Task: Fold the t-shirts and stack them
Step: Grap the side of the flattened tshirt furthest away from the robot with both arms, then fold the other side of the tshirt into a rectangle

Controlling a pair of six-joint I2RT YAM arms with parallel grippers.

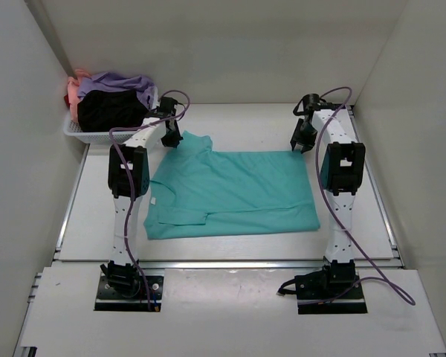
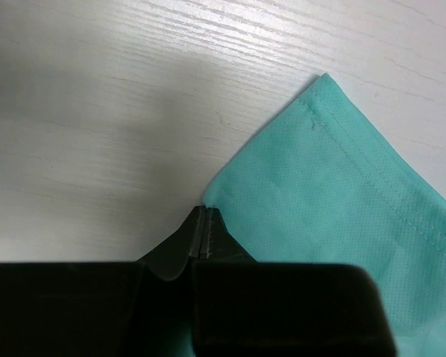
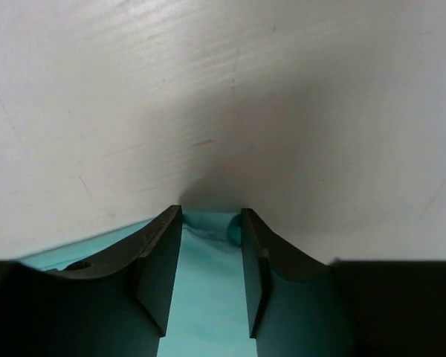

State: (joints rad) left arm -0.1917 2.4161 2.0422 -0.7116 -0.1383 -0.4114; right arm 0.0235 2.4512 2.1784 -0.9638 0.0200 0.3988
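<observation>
I will next bring the pinched edge in my left gripper back over the cloth (image 1: 162,201) next to the white tag and let go. That will fold the spread part.
The teal t-shirt (image 1: 238,192) lies on the white table with its near side already folded in. My left gripper (image 1: 172,140) is at its far left corner. In the left wrist view the jaws (image 2: 203,210) are shut, their tips pinching the edge of the teal cloth (image 2: 334,201) beside a hemmed corner. My right gripper (image 1: 300,143) is at the shirt's far right corner. In the right wrist view it (image 3: 212,216) is open, and the fingers straddle a bunched bit of the teal cloth (image 3: 204,297) on the table. Black (image 1: 108,110), lavender (image 1: 123,80) and pink (image 1: 76,91) shirts are piled at the back left.
The pile sits in a white mesh basket (image 1: 76,134) at the back left corner, just beyond my left gripper. White walls close in the table on the left, right and back. Bare table (image 1: 238,123) shows beyond the teal shirt.
</observation>
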